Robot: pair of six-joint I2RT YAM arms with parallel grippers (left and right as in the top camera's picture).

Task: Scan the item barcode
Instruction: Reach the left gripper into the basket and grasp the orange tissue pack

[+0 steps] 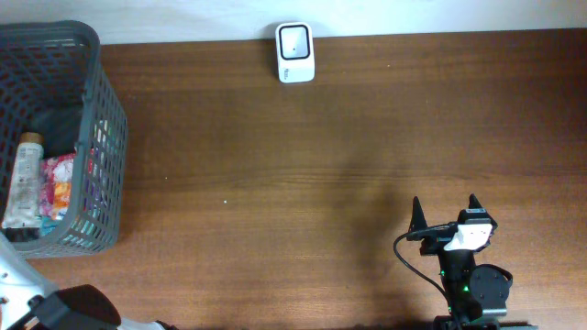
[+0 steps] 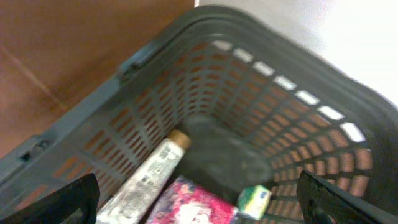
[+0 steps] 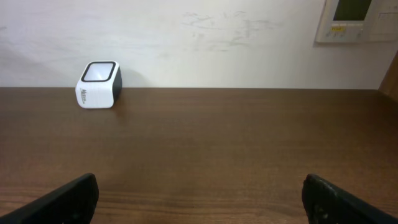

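Note:
The orange and clear packet is on top of the pink packet, below my left gripper. My left gripper needs to go down into the basket next, onto the orange and clear packet.
A dark grey mesh basket stands at the table's left edge. It holds a white tube, a pink packet and an orange tissue pack. The left wrist view looks down into the basket. There my left gripper hangs open above the tube, the pink packet and a small green-and-yellow item, touching none of them. A white barcode scanner sits at the far edge. My right gripper is open and empty near the front right, facing the scanner.
Brown wooden table with a white wall behind it. A wall panel shows at the upper right of the right wrist view. The left arm's base sits at the front left corner.

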